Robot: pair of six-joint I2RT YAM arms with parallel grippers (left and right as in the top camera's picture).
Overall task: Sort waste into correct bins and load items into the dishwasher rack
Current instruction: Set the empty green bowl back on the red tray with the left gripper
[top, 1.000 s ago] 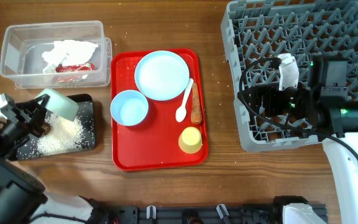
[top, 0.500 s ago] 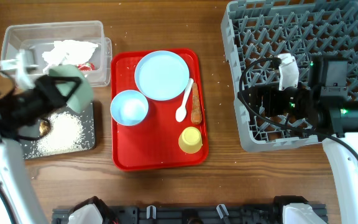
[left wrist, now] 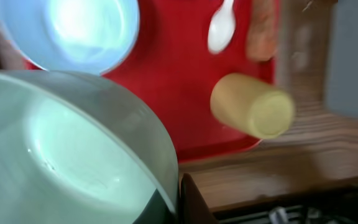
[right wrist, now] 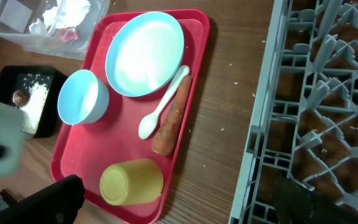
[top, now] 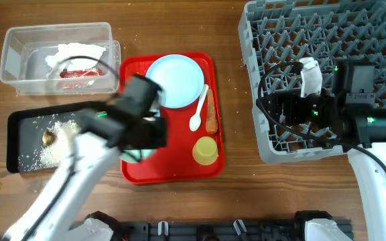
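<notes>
My left gripper lowers the pale-green bowl toward the yellow cup next, onto the red tray's empty near part (top: 167, 158) (left wrist: 184, 116).
My left gripper (left wrist: 176, 202) is shut on the wall of the pale-green bowl (left wrist: 73, 155) and hangs over the near left of the red tray (top: 129, 67). Its arm hides the light-blue bowl (left wrist: 67, 31) from overhead. On the tray lie the light-blue plate (top: 175, 80), white spoon (top: 198, 110), carrot-like stick (top: 211, 114) and the yellow cup (top: 205, 150), upside down. Rice (top: 45, 150) and a brown scrap (top: 48, 137) sit in the black tray (top: 19, 127). My right gripper (right wrist: 179, 205) stands open and empty above the front left edge of the dishwasher rack (top: 313, 33).
The clear tub (top: 19, 40) at the back left holds the white tissue (top: 72, 53) and the red wrapper (top: 79, 72). Bare wood lies between the red tray and the rack. Stray rice grains dot the wood.
My left arm has swung from over the black tray to the right, carrying the pale-green bowl over the red tray. The right arm has not moved.
</notes>
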